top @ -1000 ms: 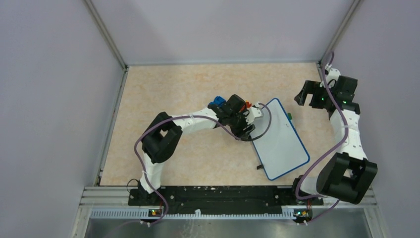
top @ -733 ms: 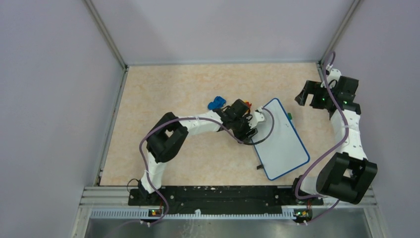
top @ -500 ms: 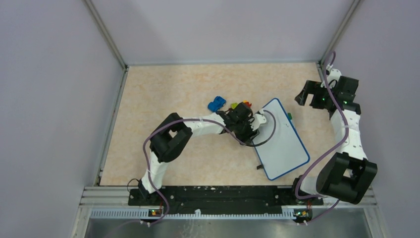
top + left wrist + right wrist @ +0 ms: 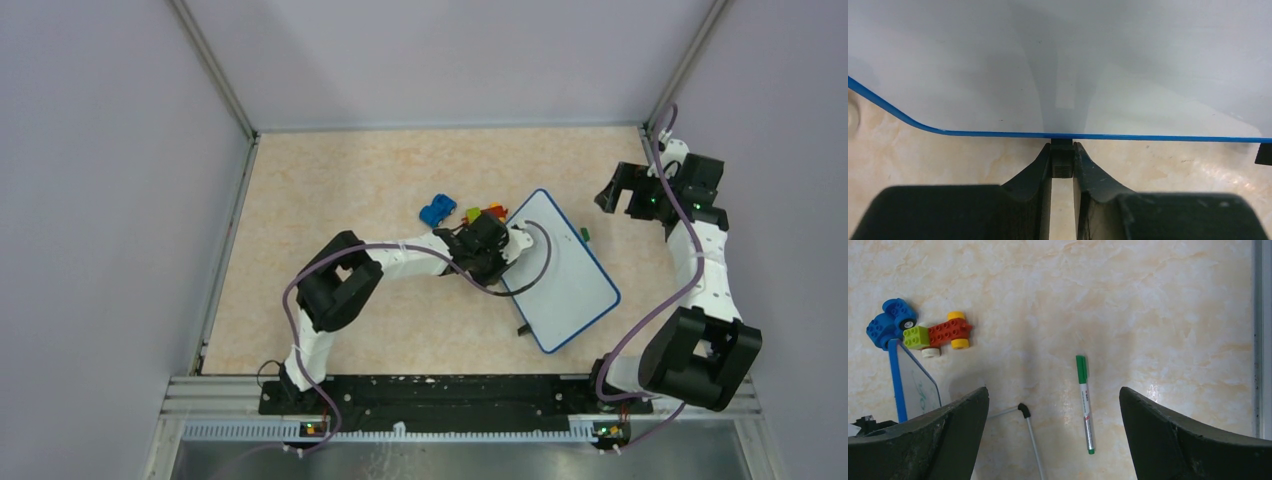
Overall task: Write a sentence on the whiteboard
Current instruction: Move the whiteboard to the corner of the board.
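Note:
I should move my left gripper to the left in the top view next and turn the whiteboard by its small black foot (image 4: 1062, 158), because the whiteboard sits slanted.
The whiteboard (image 4: 565, 275), white with a blue rim, lies right of the table's middle. My left gripper (image 4: 497, 262) is at its left edge. In the left wrist view the jaws are shut on a small black foot (image 4: 1062, 161) just under the blue rim of the whiteboard (image 4: 1098, 60). Its face looks blank there. The right wrist view shows a corner of the whiteboard (image 4: 910, 382) with a few green strokes of the sentence (image 4: 922, 390), too little to read. My right gripper (image 4: 625, 195) hangs open above the far right, nothing between its fingers (image 4: 1053, 390).
A green marker (image 4: 1084, 400) lies on the table right of the board, also seen from above (image 4: 583, 235). A blue toy car (image 4: 437, 210) and a red and green one (image 4: 485, 212) sit by the board's far corner. A thin grey rod with a black tip (image 4: 1024, 410) lies near the marker.
My left gripper has shut on the board's black foot. The board has swung, its far corner moving left toward the toys. The right arm has not moved.

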Robot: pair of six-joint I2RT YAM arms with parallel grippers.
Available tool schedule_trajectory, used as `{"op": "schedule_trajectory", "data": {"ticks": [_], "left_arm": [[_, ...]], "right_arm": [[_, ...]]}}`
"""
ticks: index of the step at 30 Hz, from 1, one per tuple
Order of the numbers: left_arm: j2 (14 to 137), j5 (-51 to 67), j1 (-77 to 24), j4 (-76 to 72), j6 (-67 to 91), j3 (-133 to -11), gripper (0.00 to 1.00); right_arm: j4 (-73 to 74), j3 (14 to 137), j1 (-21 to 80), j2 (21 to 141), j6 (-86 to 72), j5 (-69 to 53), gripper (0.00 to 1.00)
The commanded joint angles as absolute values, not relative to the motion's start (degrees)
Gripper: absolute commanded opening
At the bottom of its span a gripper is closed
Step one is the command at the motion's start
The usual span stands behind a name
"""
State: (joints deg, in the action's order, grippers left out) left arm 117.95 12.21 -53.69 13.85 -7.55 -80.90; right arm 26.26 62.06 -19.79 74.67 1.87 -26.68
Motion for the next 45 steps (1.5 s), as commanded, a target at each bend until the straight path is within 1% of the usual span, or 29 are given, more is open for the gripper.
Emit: {"op": "schedule_trajectory", "data": {"ticks": [1,11,15,21,23,26,29,31,35,45], "left_arm": [[111.4,4.4,-52.5,17.1,-5.1,-76.0,0.10],[99.9,-7.3,-50.4,21.4,-0.4,-62.4,0.00],[95.5,-11.6,-47.9,19.7,4.0,-57.2,0.00],[97.0,-14.6,-46.9,21.1,10.6,-57.8,0.01],[98.8,-14.0,-47.0,22.2,12.5,-59.5,0.06],[101.5,-11.6,-47.3,24.5,15.7,-62.9,0.16],[102.9,-7.9,-48.3,25.0,16.5,-65.2,0.30],[102.9,-4.5,-48.8,24.4,16.7,-65.8,0.44],[102.2,3.9,-49.8,22.8,17.2,-66.4,0.57],[103.9,11.9,-53.5,19.2,17.1,-70.1,0.65]], "right_arm": [[25.6,65.4,-20.4,74.4,1.6,-27.5,0.99],[25.7,65.4,-20.3,74.3,1.6,-27.9,0.99],[25.6,65.5,-20.4,74.2,1.6,-28.0,0.99],[25.6,65.4,-20.3,73.9,1.5,-28.1,0.99],[25.9,65.8,-20.4,73.8,1.5,-28.2,0.99],[26.3,66.4,-20.4,73.7,1.3,-28.7,0.99],[27.2,67.3,-20.3,73.6,1.3,-29.4,0.99],[28.2,68.1,-20.4,73.5,1.7,-30.0,0.99],[30.8,69.3,-20.4,72.6,3.3,-31.0,0.99],[42.7,72.7,-20.3,66.6,11.3,-33.5,0.99]]}}
